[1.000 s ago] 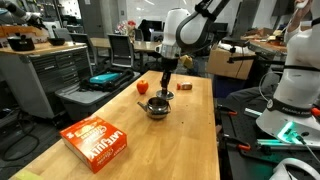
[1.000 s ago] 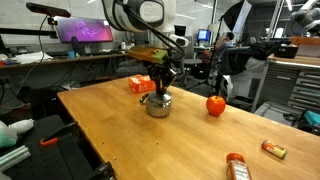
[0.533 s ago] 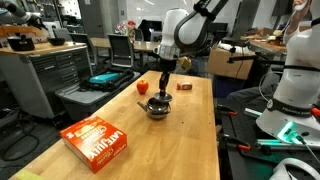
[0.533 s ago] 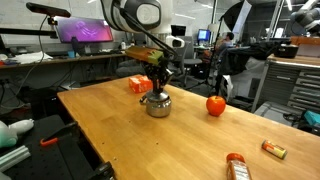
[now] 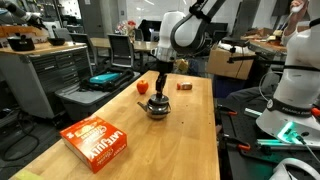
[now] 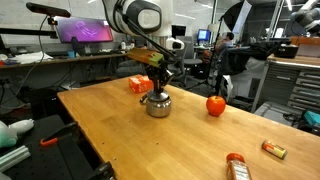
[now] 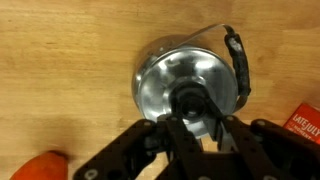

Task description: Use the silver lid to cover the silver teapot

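My gripper needs to move the lid a little sideways as well as down onto the silver teapot's rim [image 6: 157,98] [image 7: 182,70] next before it releases the knob, since the lid isn't seated on the pot yet.
The silver teapot [image 5: 157,108] [image 6: 158,105] stands near the middle of the wooden table. My gripper [image 5: 160,91] [image 6: 157,89] hangs straight down right over it. From the wrist, the gripper [image 7: 193,110] is shut on the dark knob of the silver lid [image 7: 176,76]. The lid lies a little off-centre over the teapot [image 7: 152,65], whose dark handle arcs at the right. Whether the lid rests on the pot's rim or hovers just above it cannot be told.
A red round object [image 5: 142,87] [image 6: 216,104] lies close beside the pot. An orange box [image 5: 98,141] [image 6: 139,84] sits further along the table. A small brownish object [image 5: 184,86] [image 6: 273,150] and an orange bottle [image 6: 236,166] lie near the table's edges.
The arm's upper part has shifted slightly sideways. The gripper stays shut on the lid above the teapot.
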Controlling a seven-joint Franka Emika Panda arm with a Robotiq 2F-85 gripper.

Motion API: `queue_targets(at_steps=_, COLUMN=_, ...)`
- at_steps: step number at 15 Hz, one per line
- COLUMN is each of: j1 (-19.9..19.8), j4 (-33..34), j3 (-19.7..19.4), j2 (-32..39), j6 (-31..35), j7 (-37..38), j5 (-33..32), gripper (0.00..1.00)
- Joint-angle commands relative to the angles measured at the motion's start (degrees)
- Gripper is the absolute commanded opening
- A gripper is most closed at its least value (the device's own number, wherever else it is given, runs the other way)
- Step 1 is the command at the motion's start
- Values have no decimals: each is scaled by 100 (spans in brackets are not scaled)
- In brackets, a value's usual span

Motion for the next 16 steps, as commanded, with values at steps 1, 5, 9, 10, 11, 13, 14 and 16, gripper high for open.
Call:
queue_targets(at_steps=1, j1=18, j4=173, j3=88, j2=180, j6=223, j7=30, j5=200, gripper=7)
queue_targets(at_steps=5, j1=16, j4=276, j3=114, j2=351, j6=316, j7=87, j5=174, gripper=7)
queue_targets(at_steps=9, j1=90, j4=320, j3=14, j2=502, j6=454, j7=308, j5=-64, gripper=7)
queue_targets(at_steps=10, j1=109, j4=332, j3=-13, j2=520, j6=482, j7=364, j5=-118, gripper=7)
queue_targets(at_steps=11, j1=123, j4=332, j3=-37, j2=525, j6=506, j7=419, j5=-168, gripper=7)
queue_targets(at_steps=13, j1=183, j4=329, j3=-118, j2=529, j6=552, j7=609, j5=-374, gripper=7)
queue_targets(at_steps=14, j1=201, j4=323, j3=-139, j2=523, j6=560, j7=683, j5=-444, gripper=7)
queue_targets(at_steps=16, j1=237, j4=278, j3=-172, j2=469, j6=587, j7=808, j5=-564, gripper=7)
